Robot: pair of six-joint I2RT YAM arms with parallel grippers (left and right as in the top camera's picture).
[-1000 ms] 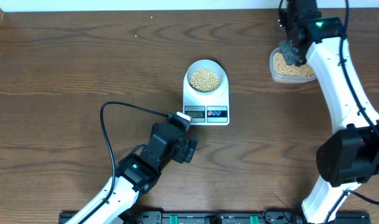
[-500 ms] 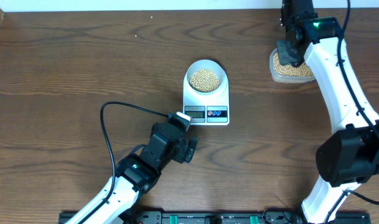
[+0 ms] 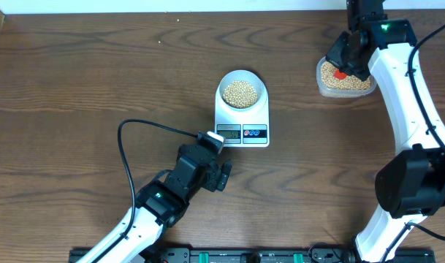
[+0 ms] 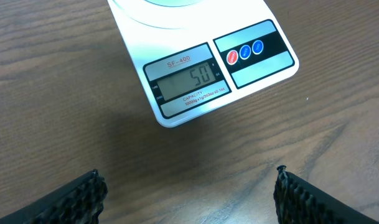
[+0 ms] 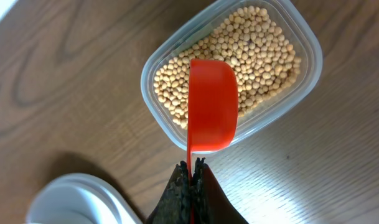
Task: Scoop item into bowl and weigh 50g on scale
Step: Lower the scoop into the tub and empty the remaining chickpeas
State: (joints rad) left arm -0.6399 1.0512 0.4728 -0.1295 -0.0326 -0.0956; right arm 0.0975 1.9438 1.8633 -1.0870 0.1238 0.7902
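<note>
My right gripper is above the beans in the clear tub (image 5: 256, 84) and will next go down to them and release the scoop (image 5: 212, 105) there, because the display already shows the target weight.
The white bowl (image 3: 242, 91) holds tan beans (image 3: 241, 93) and sits on the white scale (image 3: 242, 133). The scale's display (image 4: 188, 83) reads 50 in the left wrist view, with red and blue buttons (image 4: 244, 52) beside it. My left gripper (image 4: 188, 186) is open and empty over bare table just in front of the scale. My right gripper (image 5: 193, 167) is shut on the handle of a red scoop (image 5: 212, 105), held over the clear tub of beans (image 5: 264, 46) at the back right. The scoop also shows in the overhead view (image 3: 340, 73).
The clear plastic tub (image 3: 344, 79) stands at the table's back right. A black cable (image 3: 145, 126) loops from the left arm across the table left of the scale. A white rim (image 5: 83, 199) shows at the lower left of the right wrist view.
My right arm has shifted to the right over the tub, and the red scoop now shows above the beans. The left arm, bowl and scale have not moved.
</note>
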